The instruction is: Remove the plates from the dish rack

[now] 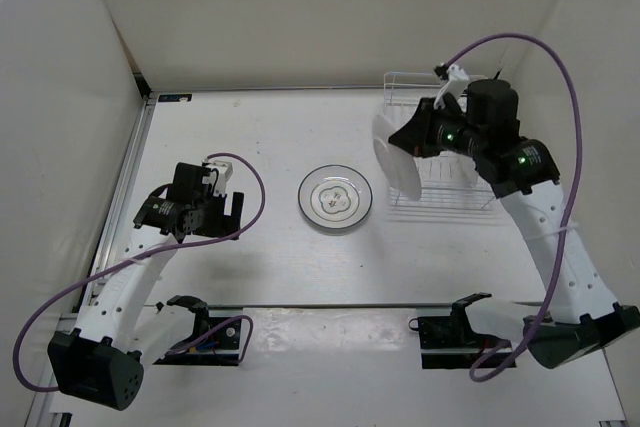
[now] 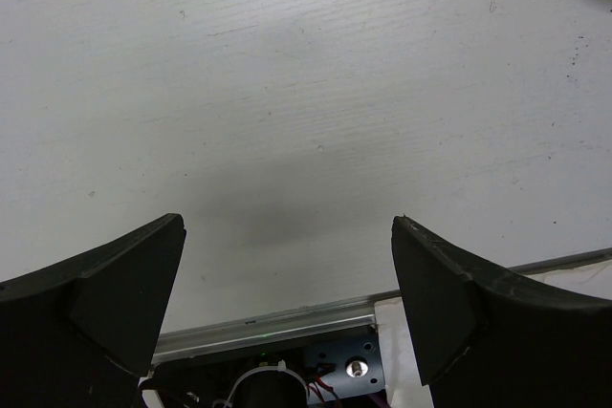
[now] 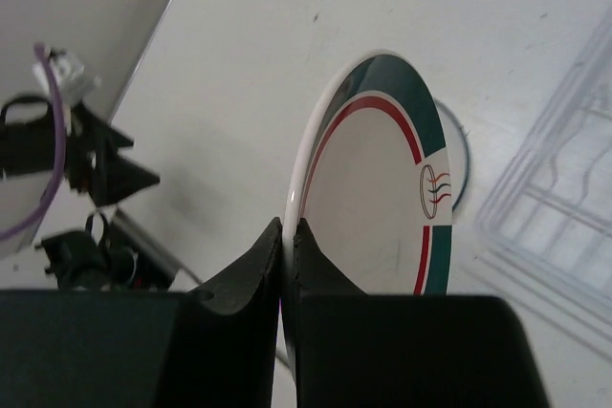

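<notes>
The plate should next go back and down in my right gripper, tilting toward flat, onto the bare table between the dish rack (image 1: 440,197) and the metal rail.
My right gripper (image 3: 288,228) is shut on the rim of a white plate with a dark green rim and red ring (image 3: 382,198), held on edge. From above, that plate (image 1: 393,157) hangs just left of the white wire dish rack (image 1: 440,197) at the back right. The plain plate with a faint flower centre (image 1: 336,198) lies flat on the table's middle. My left gripper (image 1: 210,215) hovers over the left side of the table; its fingers (image 2: 124,303) stand wide apart with only bare table between them.
White walls enclose the table on three sides. A metal rail (image 1: 320,305) runs across near the arm bases. A purple cable (image 1: 560,77) loops over the right arm. The rack's wire dividers (image 3: 564,207) show at the right of the right wrist view.
</notes>
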`<state>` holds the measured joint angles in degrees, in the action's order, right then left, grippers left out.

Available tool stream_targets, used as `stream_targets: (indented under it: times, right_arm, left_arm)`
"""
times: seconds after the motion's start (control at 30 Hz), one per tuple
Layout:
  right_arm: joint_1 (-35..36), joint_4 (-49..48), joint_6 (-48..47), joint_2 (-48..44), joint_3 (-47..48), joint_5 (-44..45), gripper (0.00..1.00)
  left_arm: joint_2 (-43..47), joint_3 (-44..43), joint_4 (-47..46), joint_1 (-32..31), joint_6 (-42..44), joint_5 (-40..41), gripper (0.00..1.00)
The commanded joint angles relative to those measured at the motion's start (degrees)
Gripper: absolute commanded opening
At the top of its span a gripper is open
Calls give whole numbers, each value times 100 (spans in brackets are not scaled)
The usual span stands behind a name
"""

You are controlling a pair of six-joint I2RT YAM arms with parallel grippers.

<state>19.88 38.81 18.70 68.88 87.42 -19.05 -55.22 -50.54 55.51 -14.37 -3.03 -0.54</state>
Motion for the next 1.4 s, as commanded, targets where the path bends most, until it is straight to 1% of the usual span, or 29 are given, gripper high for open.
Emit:
stream_targets:
  times: [0.0, 0.07, 0.13, 0.17, 0.2, 0.27, 0.3, 0.37, 0.43, 0.47, 0.5, 0.7, 0.73, 0.9, 1.03, 1.2, 1.37]
  right_arm:
    - [533, -119, -235, -331, -407, -126, 0]
    - [911, 12, -322, -568, -934, 215, 0]
    - [1393, 83, -376, -779, -1252, 629, 0]
    - [1492, 118, -419, -945, -1628, 1074, 0]
    - [1745, 162, -437, -1077, -1710, 1218, 0]
    - [1888, 433, -481, -1201, -1929, 1464, 0]
    - [2080, 557, -525, -1332, -1965, 1779, 0]
    - [2195, 793, -551, -1386, -2166, 2122, 0]
    - [2415, 865, -508, -1430, -2404, 2370, 0]
    - [2520, 857, -481, -1448, -2500, 2492, 0]
    - [2643, 778, -403, -1465, -2815, 2616, 0]
    - [3109, 567, -122, -1422, -3458, 3257, 0]
    - [3240, 497, -51, -1404, -3520, 3572, 0]
    - [3548, 128, 248, -1238, -3968, 3987, 0]
    - [3751, -83, 484, -930, -4188, 4111, 0]
    - [4138, -689, 740, -850, -4645, 4137, 0]
    - [4375, -839, 995, -245, -4743, 4190, 0]
  left_arm:
    - [99, -193, 13, 13, -31, 27, 100]
    - [99, -201, 30, 5, -40, 10, 100]
    - [99, -210, 30, 13, -31, 27, 100]
    - [99, -202, 13, 13, -31, 18, 100]
    - [91, -193, 30, 13, -31, 10, 100]
    - [73, -201, 30, 13, -40, 1, 100]
    - [56, -210, 22, 31, -31, 1, 100]
    - [47, -228, 22, 13, -40, 1, 100]
    - [29, -219, 22, 13, -40, -8, 100]
    - [20, -228, 30, 13, -49, -8, 100]
    - [12, -228, 30, 13, -40, 9, 100]
    - [-24, -228, 30, 13, -40, 18, 100]
    - [-50, -228, 30, 13, -40, 1, 100]
    - [-94, -228, 48, 22, -40, -17, 100]
    - [-103, -237, 48, 22, -40, -43, 100]
    - [-138, -245, 48, 13, -40, -78, 100]
    - [-129, -237, 39, 22, -40, -131, 100]
